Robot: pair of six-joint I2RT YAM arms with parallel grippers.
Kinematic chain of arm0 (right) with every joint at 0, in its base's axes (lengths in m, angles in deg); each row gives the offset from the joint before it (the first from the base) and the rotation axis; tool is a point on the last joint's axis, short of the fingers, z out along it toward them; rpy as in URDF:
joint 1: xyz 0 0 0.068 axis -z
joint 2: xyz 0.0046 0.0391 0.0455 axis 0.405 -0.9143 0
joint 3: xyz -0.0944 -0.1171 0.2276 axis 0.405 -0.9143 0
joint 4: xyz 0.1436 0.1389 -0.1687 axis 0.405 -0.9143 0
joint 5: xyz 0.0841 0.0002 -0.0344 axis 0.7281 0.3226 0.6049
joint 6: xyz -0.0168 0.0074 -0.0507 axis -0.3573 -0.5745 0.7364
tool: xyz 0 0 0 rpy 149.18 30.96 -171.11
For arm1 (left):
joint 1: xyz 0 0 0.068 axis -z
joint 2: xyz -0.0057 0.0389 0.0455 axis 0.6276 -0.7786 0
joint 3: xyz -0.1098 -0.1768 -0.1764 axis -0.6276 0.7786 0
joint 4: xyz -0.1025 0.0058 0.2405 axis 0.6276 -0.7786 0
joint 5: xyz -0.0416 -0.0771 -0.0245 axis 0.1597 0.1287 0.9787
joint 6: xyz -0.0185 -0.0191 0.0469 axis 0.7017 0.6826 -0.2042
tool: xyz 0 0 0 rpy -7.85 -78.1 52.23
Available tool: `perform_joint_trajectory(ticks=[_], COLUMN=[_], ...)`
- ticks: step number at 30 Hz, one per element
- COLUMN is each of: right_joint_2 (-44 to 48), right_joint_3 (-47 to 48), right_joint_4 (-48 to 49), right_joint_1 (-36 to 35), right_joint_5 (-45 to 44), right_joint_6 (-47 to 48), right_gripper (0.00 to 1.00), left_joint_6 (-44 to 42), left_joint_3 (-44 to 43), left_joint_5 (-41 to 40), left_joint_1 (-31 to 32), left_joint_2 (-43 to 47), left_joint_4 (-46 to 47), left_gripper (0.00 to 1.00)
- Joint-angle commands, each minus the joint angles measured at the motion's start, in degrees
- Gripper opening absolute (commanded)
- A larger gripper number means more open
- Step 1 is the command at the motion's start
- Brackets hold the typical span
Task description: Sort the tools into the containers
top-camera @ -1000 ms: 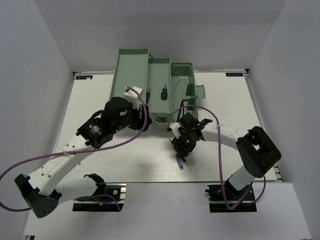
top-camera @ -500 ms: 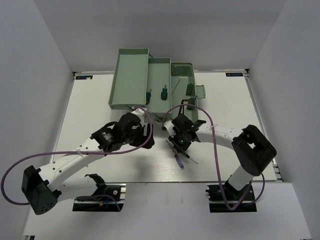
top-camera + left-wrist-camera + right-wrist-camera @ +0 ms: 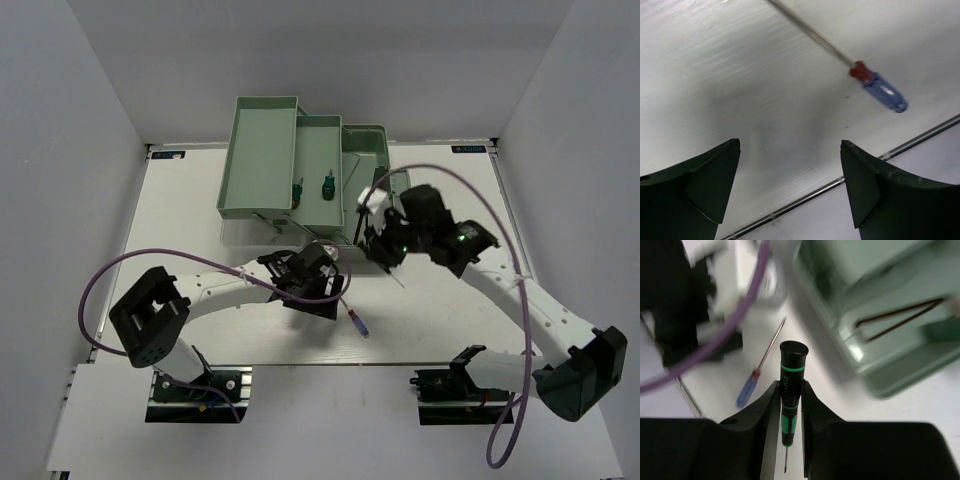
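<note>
Next, my right gripper swings across outward and to its left in the top view over the end tray, which lies empty, and releases the screwdriver.
My right gripper is shut on a thin black precision screwdriver with green bands, held above the table just in front of the sage-green toolbox. In the top view this gripper hangs near the toolbox's front right corner. Dark hex keys lie in a toolbox compartment. The blue-handled precision screwdriver lies on the table; it also shows in the left wrist view and the right wrist view. My left gripper is open and empty, close above the table beside it. Two green-handled screwdrivers stand in the middle tray.
The toolbox's trays are spread open at the far middle of the table. My left arm reaches across the table's middle, its purple cable looping nearby. The table's front edge rail runs just past the left fingers.
My right gripper rose from the table with the black screwdriver and moved back and right toward the toolbox. My left arm swung from the trays down to the blue screwdriver.
</note>
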Motion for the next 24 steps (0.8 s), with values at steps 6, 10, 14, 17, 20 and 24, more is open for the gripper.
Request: perform_joint_trajectory(ticks=[6,10,14,17,20,24], right_joint_2=[-14.81,-31.11,-47.79,-56.00,-57.77,-57.59], right_joint_3=[22.65,48.63,67.36,76.50,73.13,66.01], right_joint_4=[13.42,20.19,34.05,37.42,38.93,39.20], right_joint_1=[5.38,5.66,4.60,2.41,1.00,0.65], right_joint_5=[-0.59,13.19,20.43,19.83,17.28,16.31], right_joint_6=[-11.95,-30.17,-50.54,-54.81,-53.23,-50.77], right_gripper=[0.00,0.00,0.00,0.00,0.00,0.16], left_joint_6=[8.22,8.85,9.89,12.35,12.89,13.42], left_joint_3=[1.90,3.04,4.36,6.46,7.00,4.90], left_joint_5=[7.05,7.05,6.00,4.94,4.32,4.32], left_joint_1=[1.22,1.75,2.80,3.33,3.86,4.99], left_joint_2=[2.14,3.89,5.48,7.76,8.38,6.11], left_joint_4=[13.25,13.78,14.57,13.95,13.95,12.03], left_gripper=[0.93,0.93,0.94,0.94,0.95,0.95])
